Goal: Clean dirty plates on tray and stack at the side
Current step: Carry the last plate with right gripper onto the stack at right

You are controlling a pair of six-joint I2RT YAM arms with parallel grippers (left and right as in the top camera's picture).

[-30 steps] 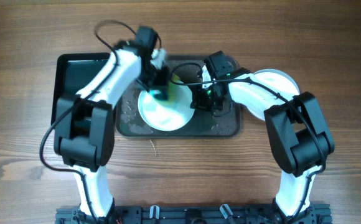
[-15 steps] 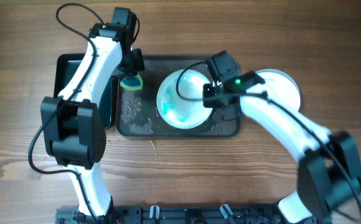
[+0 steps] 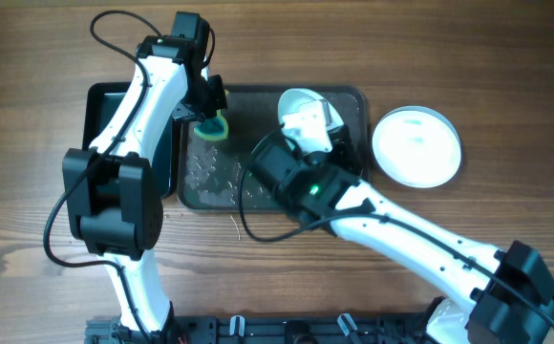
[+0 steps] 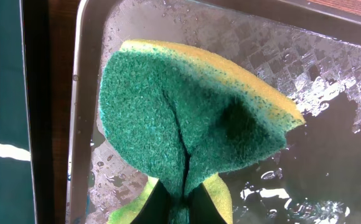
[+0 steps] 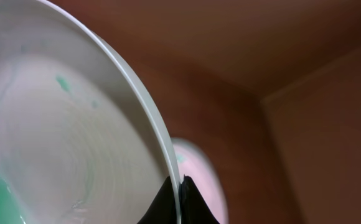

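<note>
The smeared plate is the last one for the side stack (image 3: 415, 145), so the right gripper will next move past the tray's edge, turn the tilted plate flat and lower it there.
My left gripper (image 3: 208, 113) is shut on a green and yellow sponge (image 3: 212, 127), held over the upper left corner of the wet dark tray (image 3: 258, 203). In the left wrist view the sponge (image 4: 193, 118) is folded between the fingers (image 4: 179, 202). My right gripper (image 3: 309, 122) is shut on the rim of a white plate (image 3: 296, 99), lifted and tilted above the tray. In the right wrist view the plate (image 5: 75, 143) shows green soap smears, its rim pinched by the fingers (image 5: 179, 186). A clean white plate (image 3: 415, 145) lies on the table right of the tray.
A dark teal bin (image 3: 105, 124) stands against the tray's left side. The tray floor (image 4: 330, 149) is wet with droplets and suds. My right arm is raised high and crosses over the tray's front right part. A small scrap (image 3: 236, 227) lies on the table in front of the tray.
My right gripper has lifted the plate off the tray and tilted it on edge, with the arm swinging up and left. My left gripper stays at the tray's left with the sponge.
</note>
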